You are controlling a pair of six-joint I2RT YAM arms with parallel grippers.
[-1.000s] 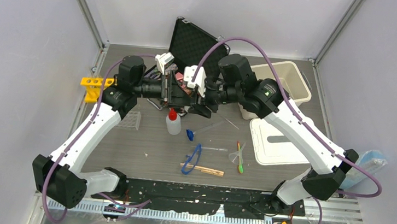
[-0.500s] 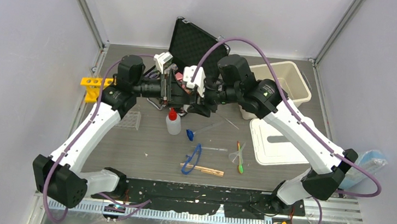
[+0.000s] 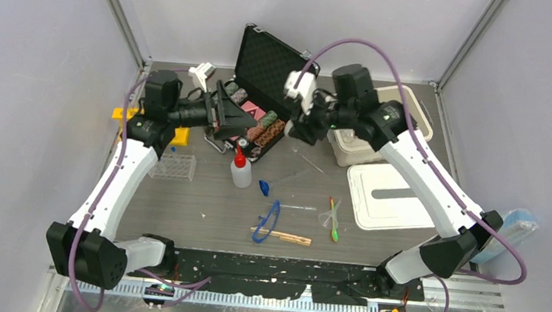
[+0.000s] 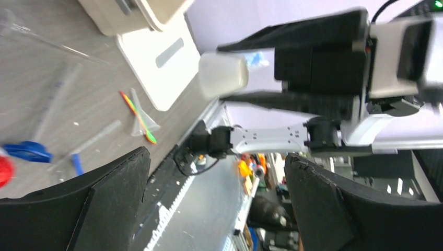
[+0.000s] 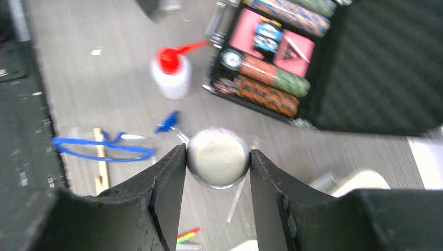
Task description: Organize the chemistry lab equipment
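My right gripper holds the cup and the bin is open, so next it needs to carry the cup to the right in the top view, down into the beige bin's case-side end point(image 3: 347, 139), and then let go of it.
My right gripper point(image 5: 218, 154) is shut on a small whitish round cup point(image 5: 217, 157), held in the air beside the open case. The left wrist view shows that cup point(image 4: 223, 75) between the right fingers. My left gripper point(image 4: 217, 157) stands open and holds nothing, left of the case point(image 3: 239, 122). On the table lie the red-capped squeeze bottle point(image 3: 240, 169), blue goggles point(image 3: 268, 220), wooden clamp point(image 3: 281, 237), funnel point(image 3: 326, 219), green spatula point(image 3: 334, 230) and a blue-capped tube point(image 3: 264, 188). The clear tube rack point(image 3: 173, 166) and yellow tube rack point(image 3: 126, 115) stand at the left.
The black case of striped poker chips point(image 3: 266, 71) stands open at the back centre. A beige bin point(image 3: 407, 111) sits at the back right, its white lid point(image 3: 387, 197) flat in front of it. Grey walls enclose the table.
The two grippers were together over the case. The left gripper has opened and drawn back to the left. The right gripper has moved right and back with the cup in it.
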